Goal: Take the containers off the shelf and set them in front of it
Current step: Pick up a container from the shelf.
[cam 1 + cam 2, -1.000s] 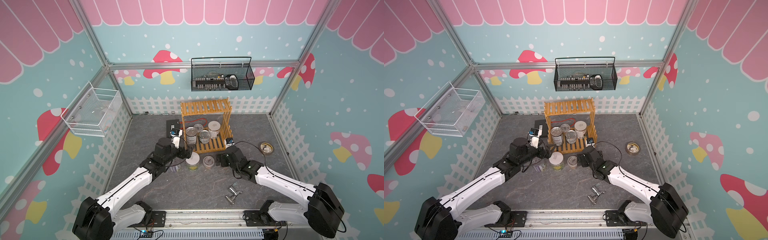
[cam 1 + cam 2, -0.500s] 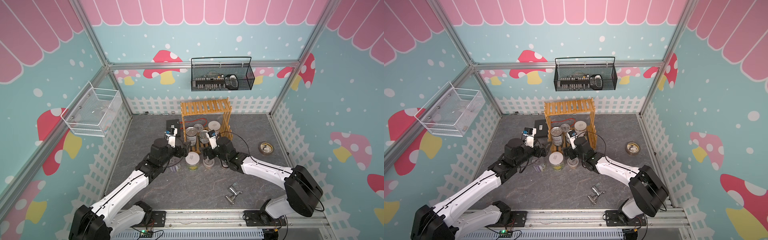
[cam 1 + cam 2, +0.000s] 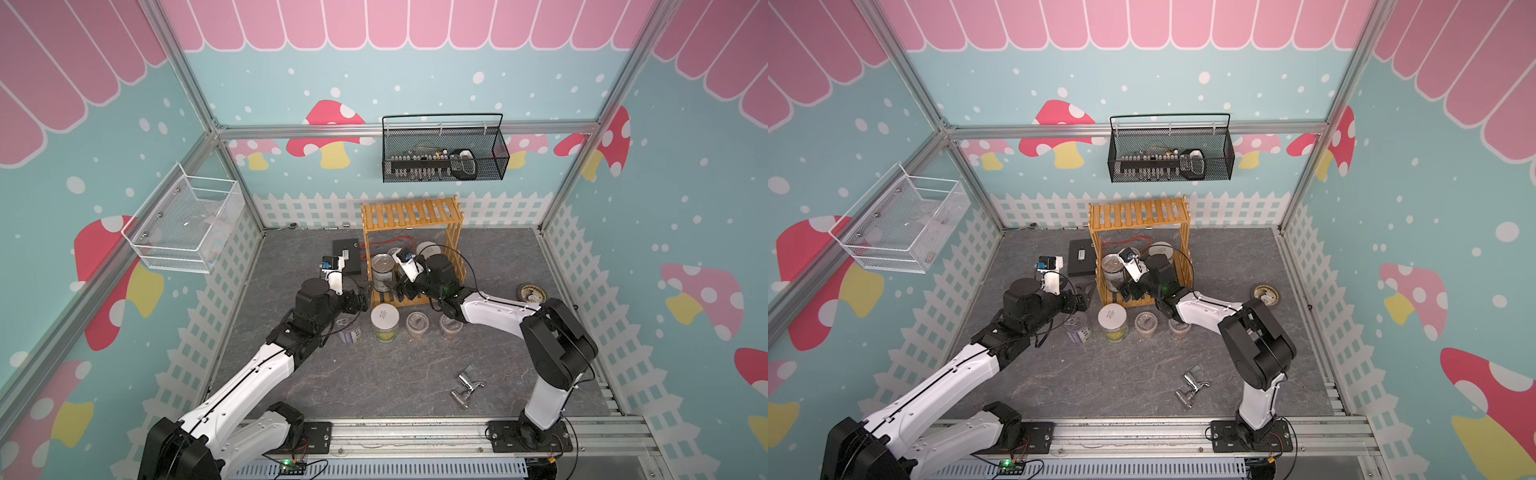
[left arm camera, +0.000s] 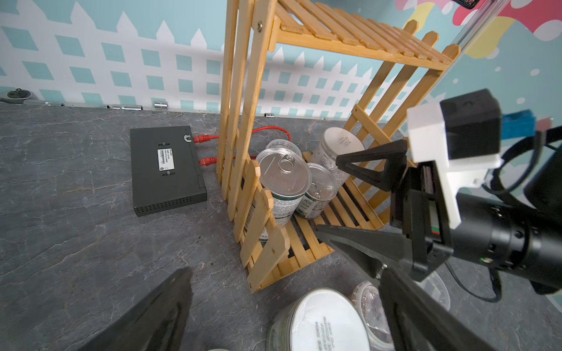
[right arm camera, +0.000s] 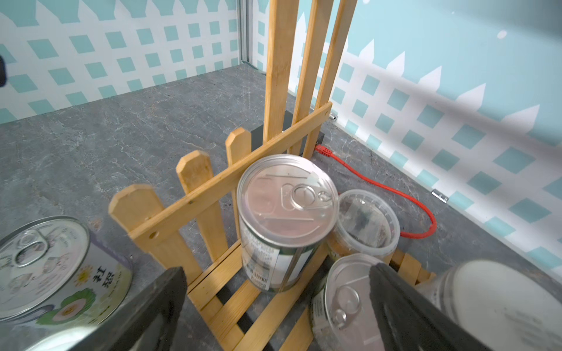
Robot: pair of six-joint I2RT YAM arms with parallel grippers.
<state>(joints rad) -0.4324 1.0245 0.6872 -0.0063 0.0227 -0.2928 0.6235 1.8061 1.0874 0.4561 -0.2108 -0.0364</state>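
Observation:
My right gripper pushes outward next, clearing one finger off the smaller tin (image 5: 343, 291), and closes around the rim of the tall silver tin (image 5: 286, 204).
The yellow wooden shelf (image 3: 411, 216) (image 3: 1138, 214) (image 4: 349, 33) (image 5: 219, 185) holds on its lower tier a tall silver tin (image 3: 382, 270) (image 3: 1113, 270) (image 4: 282, 170) (image 5: 287, 194), a smaller tin (image 4: 320, 185) (image 5: 343, 291), a clear cup (image 4: 281, 146) (image 5: 365, 218) and a white-lidded canister (image 3: 430, 249) (image 4: 340, 146). My right gripper (image 3: 399, 286) (image 3: 1127, 291) (image 5: 273, 316) is open at that tier's front, one finger over the smaller tin. On the floor in front stand a purple-labelled tin (image 3: 349, 328) (image 5: 39, 264), a white-lidded jar (image 3: 384, 322) (image 4: 328, 322) and two clear cups (image 3: 417, 323) (image 3: 451, 326). My left gripper (image 3: 360, 300) (image 3: 1081, 297) (image 4: 282, 316) hangs open and empty above the purple-labelled tin.
A black box (image 3: 349, 259) (image 4: 165, 170) with red cables lies left of the shelf. A tape roll (image 3: 532, 293) sits at the right, a chrome faucet (image 3: 465, 386) near the front. A black mesh basket (image 3: 444, 162) and a white wire basket (image 3: 187, 224) hang on the walls.
My right gripper has swung from the floor at the shelf's front right over to the lower tier, and a clear cup stands where it was. My left gripper has drawn back slightly.

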